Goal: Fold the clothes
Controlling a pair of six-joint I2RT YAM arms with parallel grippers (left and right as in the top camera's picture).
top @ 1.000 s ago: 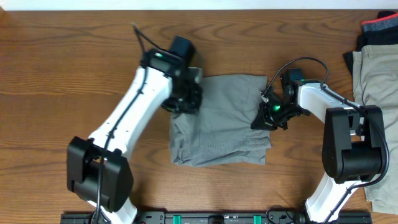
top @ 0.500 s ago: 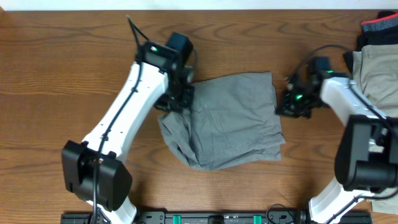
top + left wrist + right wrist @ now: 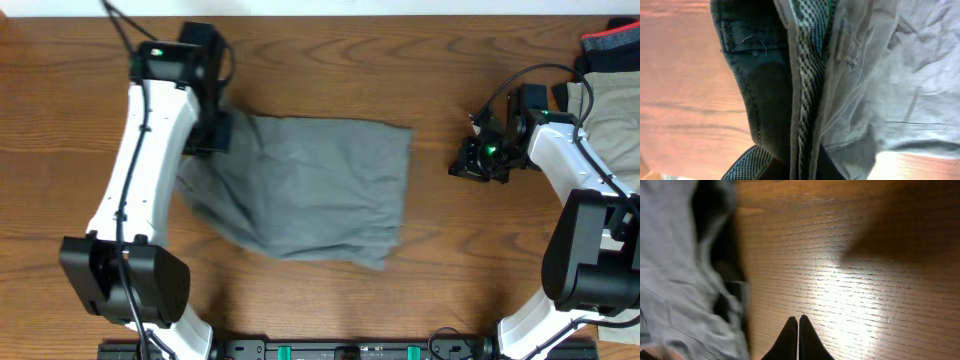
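I will carry the waistband [image 3: 805, 75] with my left gripper across the flat, open part of the shorts [image 3: 925, 87], which is to the right of my left gripper in the overhead view, and let go.
The mid-grey shorts [image 3: 310, 185] lie spread left of the table's middle. My left gripper [image 3: 212, 130] is shut on their back left corner. In the left wrist view the waistband [image 3: 805, 75] with its patterned lining runs down between the fingers of the left gripper [image 3: 800, 167]. My right gripper [image 3: 465, 168] is shut and empty over bare wood, a short way right of the shorts. In the right wrist view its tips [image 3: 798, 322] touch each other, and the shorts [image 3: 675, 270] show blurred at the left. The pale khaki trousers [image 3: 605, 110] lie at the right edge.
A dark garment with a red band [image 3: 610, 50] sits at the back right corner, next to the khaki trousers. The bases of both arms stand at the table's front edge. Bare wood table [image 3: 470, 260] shows around the shorts.
My left gripper has dragged the shorts left and towards the back, spreading them out. My right gripper has come off their right edge and moved right.
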